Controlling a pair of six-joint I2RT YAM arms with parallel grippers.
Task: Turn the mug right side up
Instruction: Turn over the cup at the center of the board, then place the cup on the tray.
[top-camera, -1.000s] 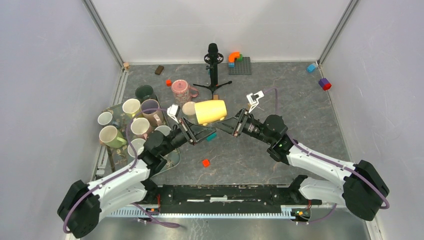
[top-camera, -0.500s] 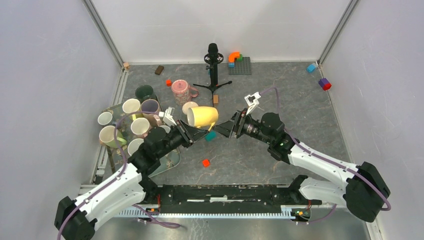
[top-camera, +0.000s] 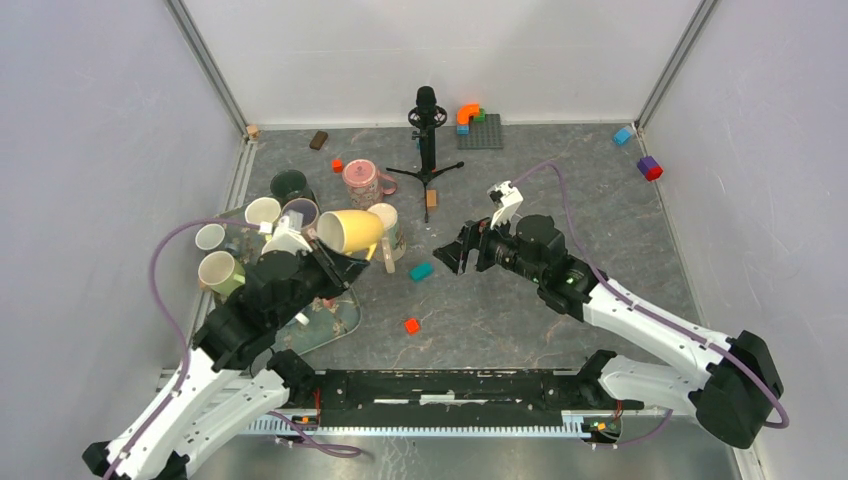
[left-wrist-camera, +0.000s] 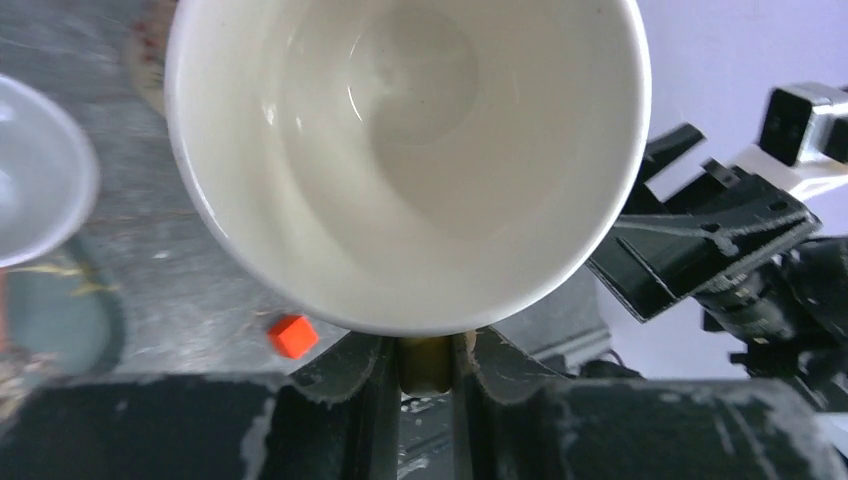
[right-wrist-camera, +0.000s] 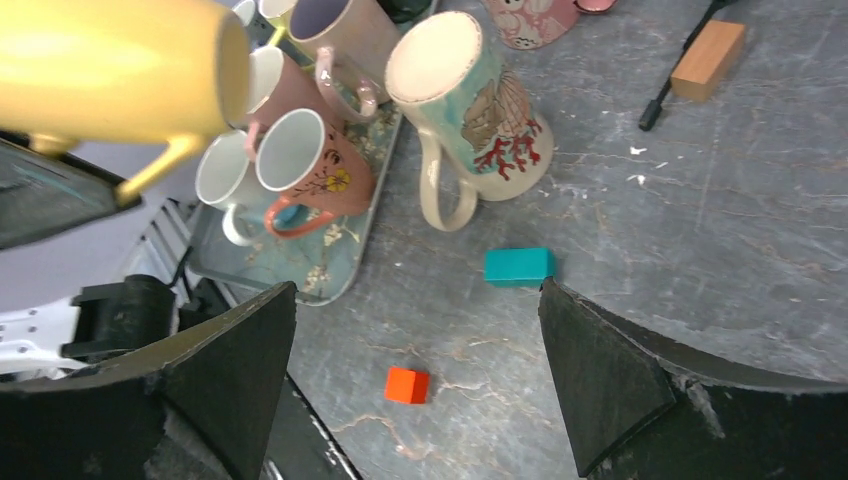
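The left gripper turns and lowers next, to the left in the top view, onto the tray by the lime mug, because the yellow mug (top-camera: 352, 231) hangs sideways.
The yellow mug (top-camera: 352, 231) hangs in the air on its side above the tray's right edge, mouth facing left. Its cream inside (left-wrist-camera: 400, 150) fills the left wrist view. My left gripper (left-wrist-camera: 425, 362) is shut on the mug's handle, which sits pinched between the two fingers, under the rim. In the top view that gripper (top-camera: 336, 263) sits just below the mug. My right gripper (top-camera: 463, 250) stands wide open to the right, apart from the mug, with nothing between its fingers. From the right wrist the yellow mug (right-wrist-camera: 110, 70) shows at upper left, and the gripper (right-wrist-camera: 418, 300) frames bare table.
A patterned tray (top-camera: 340, 318) at the left holds several mugs. A coral-patterned mug (top-camera: 389, 233) stands beside it with a flat closed face up. Nearby lie a teal block (top-camera: 421, 271), a red cube (top-camera: 411, 325), a wooden block (top-camera: 432, 198), a pink mug (top-camera: 361, 182) and a black stand (top-camera: 428, 130).
My right gripper opened, let go of the yellow mug and stayed about where it was. The left arm carried the mug leftward toward the tray.
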